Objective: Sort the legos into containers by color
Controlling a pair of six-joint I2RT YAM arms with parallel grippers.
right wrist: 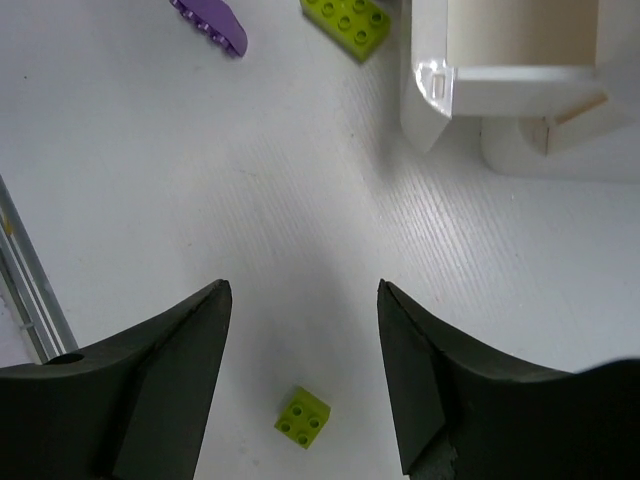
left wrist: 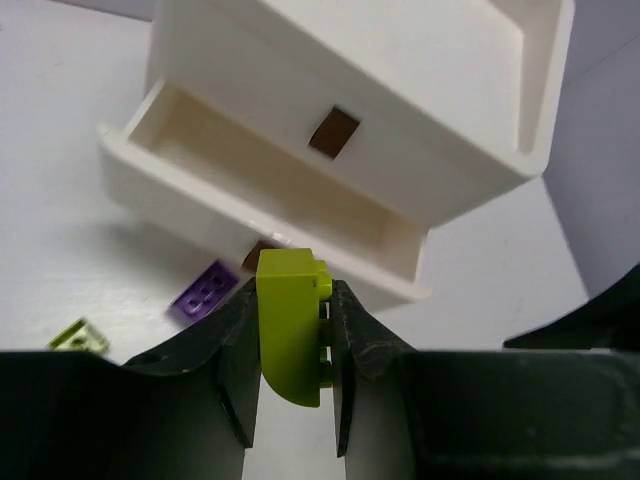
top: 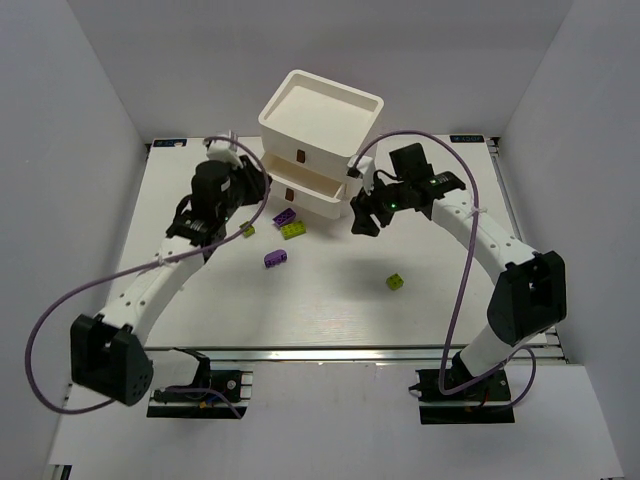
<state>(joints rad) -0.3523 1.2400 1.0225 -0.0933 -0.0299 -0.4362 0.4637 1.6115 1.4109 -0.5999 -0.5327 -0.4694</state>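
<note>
The open drawer looks empty and is outward of the left gripper and to its right in the top view, so the left gripper should carry the lime lego over the drawer and let go.
The containers are drawers of a white chest [top: 318, 138] at the back middle; one drawer [left wrist: 150, 185] is pulled out, and in the left wrist view it looks empty. My left gripper [left wrist: 293, 295] is shut on a lime lego [left wrist: 288, 340], held above the table in front of that open drawer. My right gripper [right wrist: 305, 290] hangs open over the table beside the chest's right front corner, nothing between its fingers. A small lime lego [right wrist: 303, 417] lies below it. Purple legos [top: 284, 217] [top: 275, 259] and lime legos [top: 293, 230] [top: 249, 231] lie in front of the chest.
The chest's recessed top tray [top: 365, 100] is bare. The open drawer's corner [right wrist: 432, 85] juts toward my right gripper. A loose lime lego [top: 396, 282] sits right of centre. White walls close in the table on three sides.
</note>
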